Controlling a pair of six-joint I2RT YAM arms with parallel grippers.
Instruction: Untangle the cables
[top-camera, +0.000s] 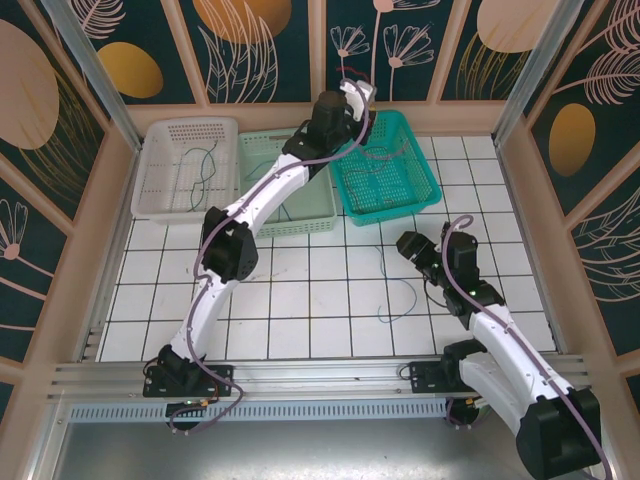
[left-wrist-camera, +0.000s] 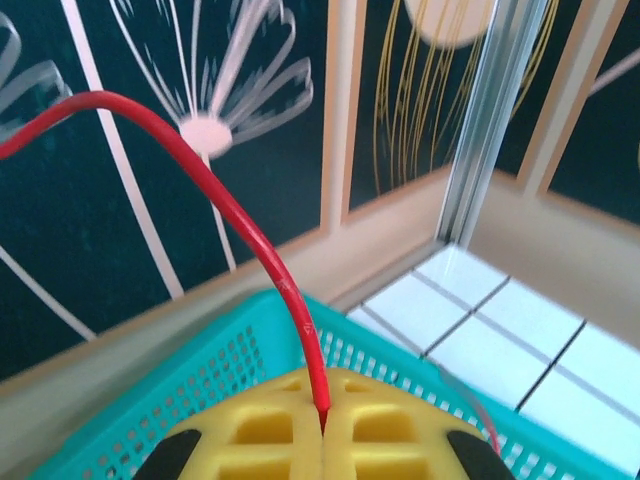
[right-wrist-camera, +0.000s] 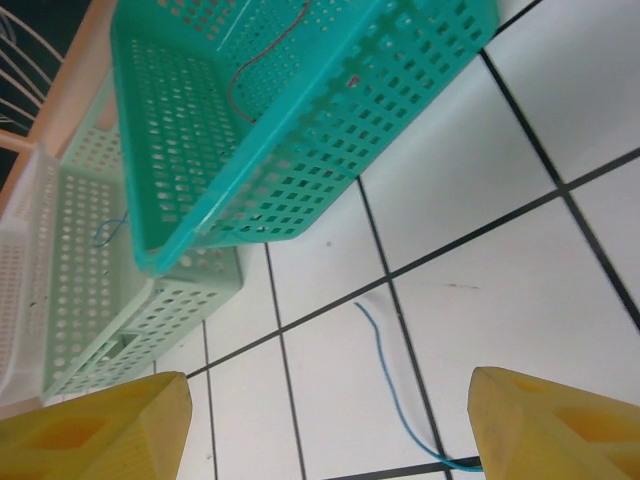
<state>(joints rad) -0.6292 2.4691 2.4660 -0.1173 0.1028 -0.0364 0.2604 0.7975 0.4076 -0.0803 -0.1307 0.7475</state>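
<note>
Another red cable lies in the teal basket, so I'll draw my left gripper back, tip it down over the basket's bottom and release this one.
My left gripper is raised over the back rim of the teal basket, its yellow fingers shut on a red cable that arches up and to the left. In the top view that gripper hangs above the teal basket. My right gripper stands open low over the tiles, with a blue cable lying loose between and ahead of its fingers. From above, the right gripper sits just right of thin cables on the floor. Another red cable lies inside the teal basket.
A white basket at the back left holds a dark cable. A pale green basket stands between it and the teal one, partly under the left arm, with a blue cable inside. Walls enclose the tiled floor.
</note>
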